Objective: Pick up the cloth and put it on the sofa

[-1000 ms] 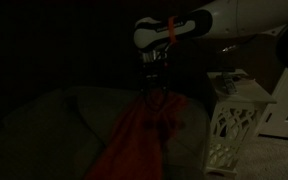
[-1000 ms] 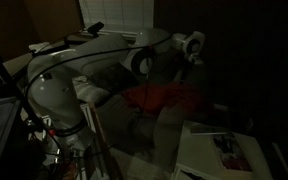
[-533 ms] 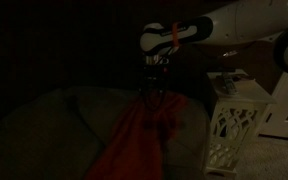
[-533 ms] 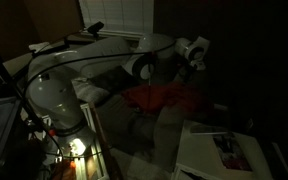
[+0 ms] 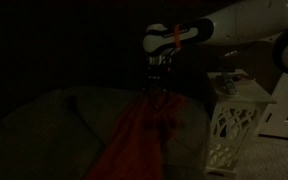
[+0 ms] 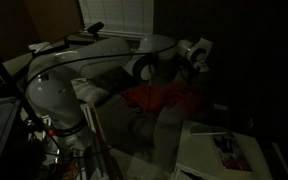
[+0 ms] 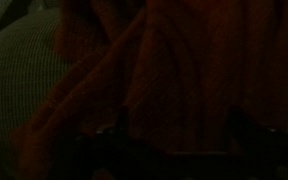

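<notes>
I should first move my gripper down and slightly toward the side table, so the red cloth's upper end is beneath my open fingers, then close on it.
The scene is very dark. A red cloth (image 5: 134,135) lies draped over the grey sofa (image 5: 54,120) and shows in both exterior views (image 6: 164,97). My gripper (image 5: 156,88) hangs just above the cloth's upper end and points down at it. In the wrist view the cloth (image 7: 174,60) fills most of the frame. There the two dark fingers of the gripper (image 7: 179,150) stand apart at the bottom edge with nothing clamped between them. The gripper also shows beside the cloth in an exterior view (image 6: 197,68).
A white lattice side table (image 5: 234,115) stands close beside the sofa. An open magazine (image 6: 224,150) lies on a low surface in front. The robot's white base (image 6: 54,100) and cables stand at one side. A window blind (image 6: 114,15) is behind.
The wrist and gripper have shifted slightly sideways and a little down towards the cloth. The cloth has stayed where it lies on the sofa.
</notes>
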{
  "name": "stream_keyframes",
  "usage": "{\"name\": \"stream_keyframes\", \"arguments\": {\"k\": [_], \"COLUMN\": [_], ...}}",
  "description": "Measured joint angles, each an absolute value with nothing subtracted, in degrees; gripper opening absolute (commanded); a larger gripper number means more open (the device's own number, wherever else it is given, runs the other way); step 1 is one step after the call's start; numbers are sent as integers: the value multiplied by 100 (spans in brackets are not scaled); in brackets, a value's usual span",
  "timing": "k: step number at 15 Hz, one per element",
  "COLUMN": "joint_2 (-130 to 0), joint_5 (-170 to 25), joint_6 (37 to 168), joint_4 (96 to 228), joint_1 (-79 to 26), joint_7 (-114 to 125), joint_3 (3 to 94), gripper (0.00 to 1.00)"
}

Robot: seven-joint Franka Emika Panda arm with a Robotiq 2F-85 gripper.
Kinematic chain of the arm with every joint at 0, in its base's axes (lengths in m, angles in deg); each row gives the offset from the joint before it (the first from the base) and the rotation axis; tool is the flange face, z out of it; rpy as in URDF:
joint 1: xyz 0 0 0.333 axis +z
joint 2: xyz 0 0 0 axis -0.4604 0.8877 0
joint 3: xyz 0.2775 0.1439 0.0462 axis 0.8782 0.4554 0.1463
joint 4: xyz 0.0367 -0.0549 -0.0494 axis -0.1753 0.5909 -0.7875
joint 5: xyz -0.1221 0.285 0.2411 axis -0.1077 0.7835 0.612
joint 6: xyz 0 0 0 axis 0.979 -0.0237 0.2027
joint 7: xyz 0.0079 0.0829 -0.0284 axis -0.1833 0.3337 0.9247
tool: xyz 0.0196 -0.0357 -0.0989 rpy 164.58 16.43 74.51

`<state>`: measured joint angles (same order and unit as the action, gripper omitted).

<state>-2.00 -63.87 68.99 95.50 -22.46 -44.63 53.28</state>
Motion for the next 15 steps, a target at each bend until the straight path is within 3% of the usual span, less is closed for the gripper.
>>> {"name": "stream_keyframes", "arguments": {"k": [3, 4, 6, 15], "joint_2": [-183, -154, -52, 188], "joint_5": [-6418, -6424, -6425, -6425], "joint_6": [6899, 6898, 6898, 6899], "joint_4": [9551, 9553, 9560, 9547], "joint_1": [-2390, -2431, -2475, -2424], "joint_7": [-4446, -4446, -4447, -4458], "joint_3": [5155, 5118, 5093, 5094], "gripper": [100, 77, 68, 4]}}
